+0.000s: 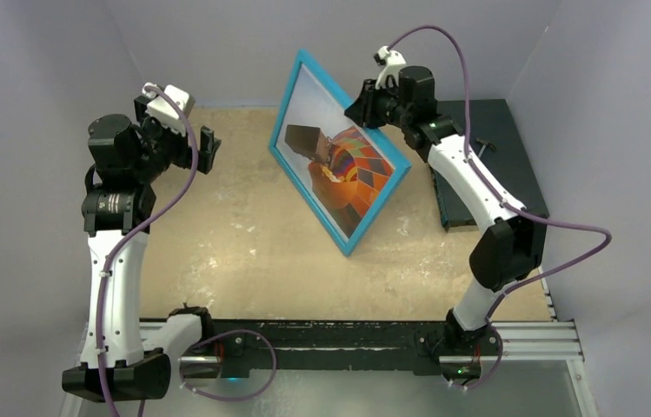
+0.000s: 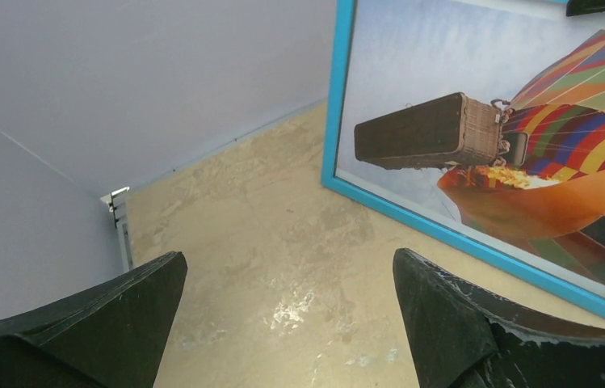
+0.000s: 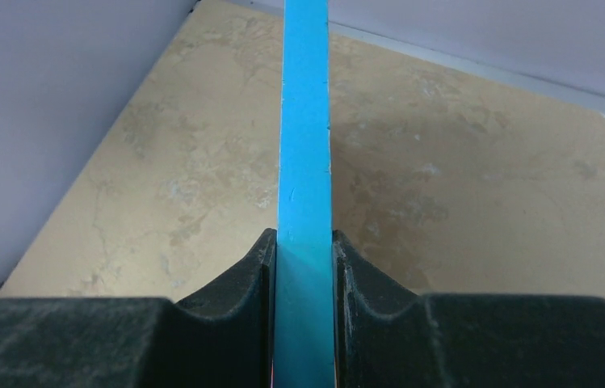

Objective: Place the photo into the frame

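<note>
Next I will lower my right gripper back toward the near bar, tipping the frame (image 1: pixel 308 201) down onto the table, since it still stands tilted.
The frame (image 1: pixel 308 201), bright blue, stands tilted on one long edge in the middle of the table. The photo (image 1: pixel 352 169) of the chequered hot-air balloon sits inside it, facing left. My right gripper (image 1: pixel 363 109) is shut on the frame's upper edge. In the right wrist view the blue frame edge (image 3: pixel 304 121) runs straight up from between the right gripper's (image 3: pixel 304 242) black fingers. My left gripper (image 1: pixel 210 149) hovers open to the left of the frame, apart from it. Through the left gripper (image 2: pixel 289 267) I see bare table, with the frame (image 2: pixel 412 214) and photo (image 2: pixel 476 129) at the right.
A dark teal slab (image 1: pixel 513 148) lies at the back right under the right arm. Pale purple walls close in the beige table (image 1: pixel 243 252) at the back and on both sides. A black and metal rail (image 1: pixel 330 334) runs along the near edge.
</note>
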